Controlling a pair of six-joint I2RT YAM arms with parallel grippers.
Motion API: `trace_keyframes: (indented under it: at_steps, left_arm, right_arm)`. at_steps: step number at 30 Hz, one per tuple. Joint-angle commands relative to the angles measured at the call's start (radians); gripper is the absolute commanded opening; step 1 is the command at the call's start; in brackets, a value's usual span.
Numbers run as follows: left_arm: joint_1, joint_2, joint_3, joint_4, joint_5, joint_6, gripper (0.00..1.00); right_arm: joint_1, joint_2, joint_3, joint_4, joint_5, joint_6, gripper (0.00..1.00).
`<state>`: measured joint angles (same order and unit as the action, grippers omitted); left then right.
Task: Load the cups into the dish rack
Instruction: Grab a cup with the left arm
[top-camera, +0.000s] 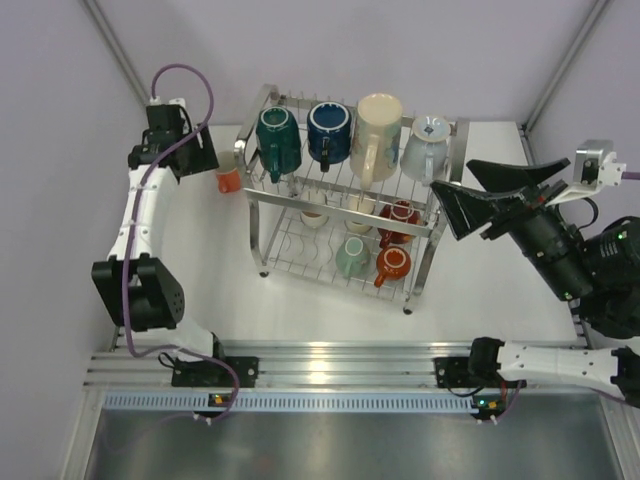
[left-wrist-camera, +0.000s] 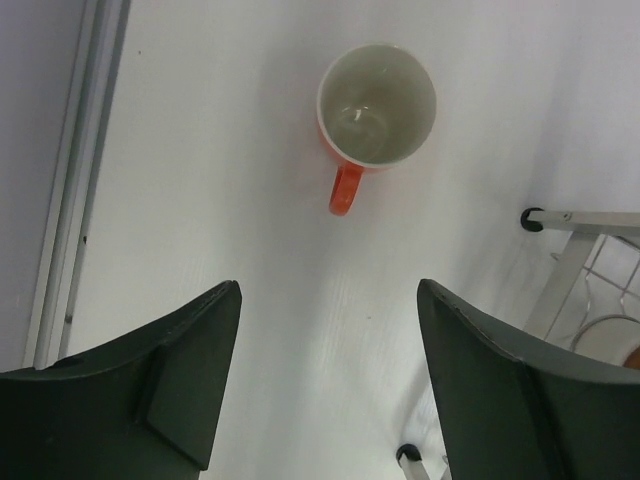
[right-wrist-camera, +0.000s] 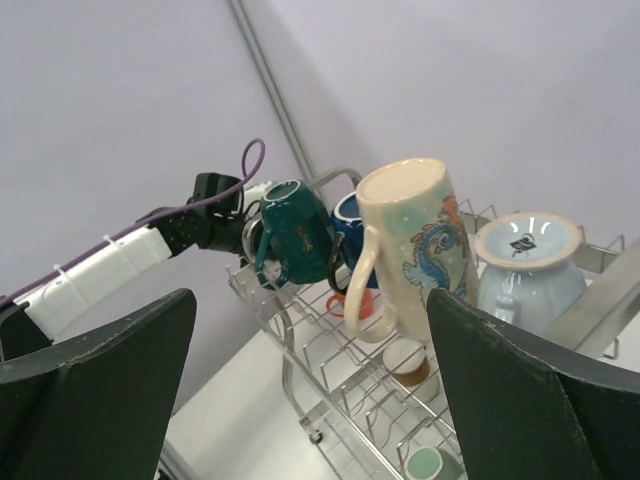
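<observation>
The orange cup (top-camera: 229, 181), open side up, is below my left gripper and to its right in the top view: I will lower it that way, straddling the orange cup's rack-side rim.
An orange cup (top-camera: 229, 181) stands upright on the table, left of the dish rack (top-camera: 340, 208). In the left wrist view the orange cup (left-wrist-camera: 376, 105) is empty, its handle pointing toward my open left gripper (left-wrist-camera: 330, 290), which hovers above and short of it. The top tier holds a teal cup (top-camera: 277, 138), a navy cup (top-camera: 328, 130), a tall cream printed cup (top-camera: 376, 135) and a pale blue-grey cup (top-camera: 425, 148). The lower tier holds a red cup (top-camera: 401, 215), a mint cup (top-camera: 351, 256) and others. My right gripper (top-camera: 452, 178) is open and empty beside the rack's right end.
The rack's leg (left-wrist-camera: 560, 270) stands right of the orange cup. A grey wall and a metal frame post (top-camera: 112, 50) rise close behind the left arm. An aluminium rail (top-camera: 330, 355) runs along the table's near edge.
</observation>
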<state>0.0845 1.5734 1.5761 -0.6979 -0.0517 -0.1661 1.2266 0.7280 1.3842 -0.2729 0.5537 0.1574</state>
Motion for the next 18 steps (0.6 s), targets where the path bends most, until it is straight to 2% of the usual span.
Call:
trace_keyframes:
  at_steps: [1,8,13,18]
  left_arm:
    - [-0.023,0.071,0.068,0.031,-0.030,0.083,0.76]
    - [-0.067,0.203,0.162,0.034,-0.048,0.157,0.69]
    - [-0.080,0.252,0.179,0.049,0.003,0.237,0.67]
    - [-0.117,0.329,0.186,0.058,-0.025,0.257,0.65]
  right_arm:
    - [0.010,-0.033,-0.039,0.054,0.064,-0.041,1.00]
    - [0.011,-0.107,-0.089,0.092,0.132,-0.105,0.99]
    - [0.010,-0.139,-0.108,0.092,0.147,-0.122,0.99]
    - [0.010,-0.163,-0.120,0.086,0.149,-0.121,1.00]
